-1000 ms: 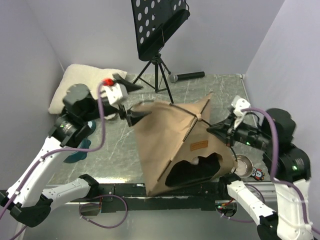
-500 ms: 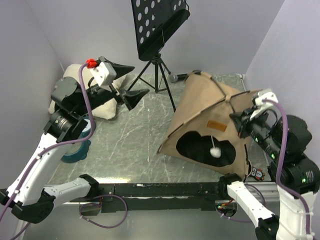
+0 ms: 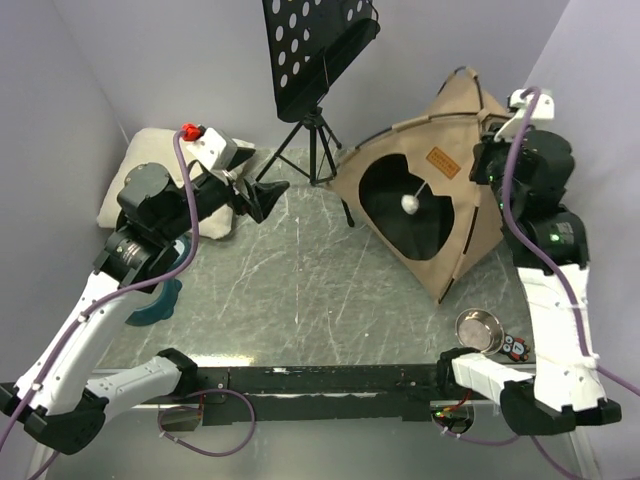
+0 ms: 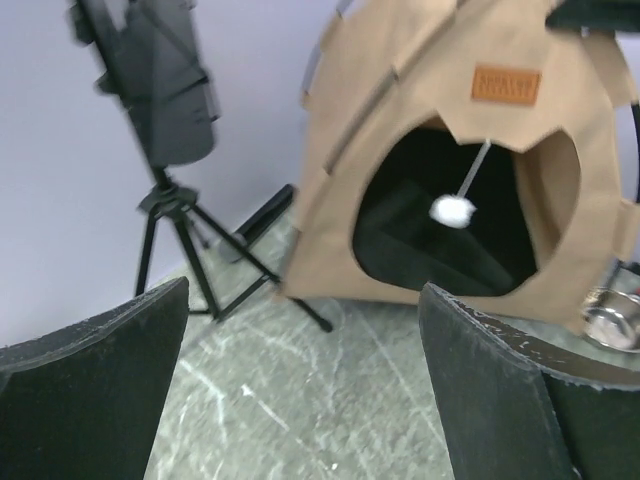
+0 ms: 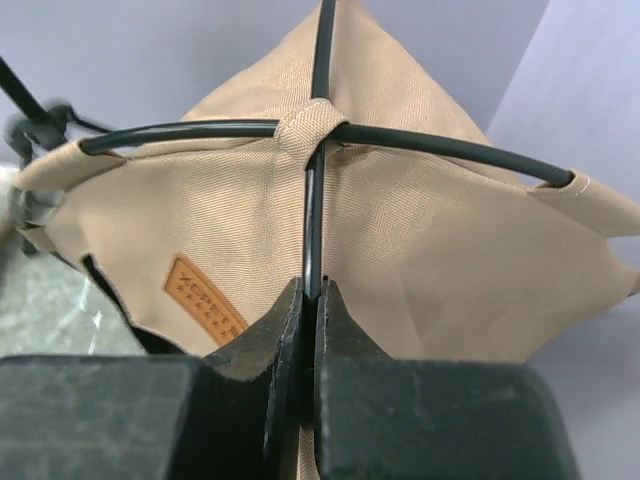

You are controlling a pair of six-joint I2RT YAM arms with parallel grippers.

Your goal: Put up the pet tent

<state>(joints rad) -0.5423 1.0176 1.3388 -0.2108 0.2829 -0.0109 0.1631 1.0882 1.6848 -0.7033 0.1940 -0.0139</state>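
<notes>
My right gripper should next lower the lifted tent onto the tabletop (image 3: 370,256), to the right of the black music stand in the top view, and release the tent pole.
The tan pet tent (image 3: 462,215) stands opened at the back right, its dark round entrance facing left with a white pom-pom (image 3: 409,203) hanging inside. It also shows in the left wrist view (image 4: 400,120) and fills the right wrist view (image 5: 400,230). My right gripper (image 3: 490,140) is shut on a black tent pole (image 5: 313,220) near the tent's top and holds the tent tilted, partly lifted. My left gripper (image 3: 262,190) is open and empty, well left of the tent, above the table.
A black music stand (image 3: 315,60) on a tripod stands at the back centre, touching the tent's left side. A cream pillow (image 3: 150,160) lies at the back left. A blue object (image 3: 160,300) sits left. A metal bowl (image 3: 478,328) sits near the front right.
My right gripper has carried the tent up and toward the back right, turning its entrance to the left. My left gripper still hangs open at the left.
</notes>
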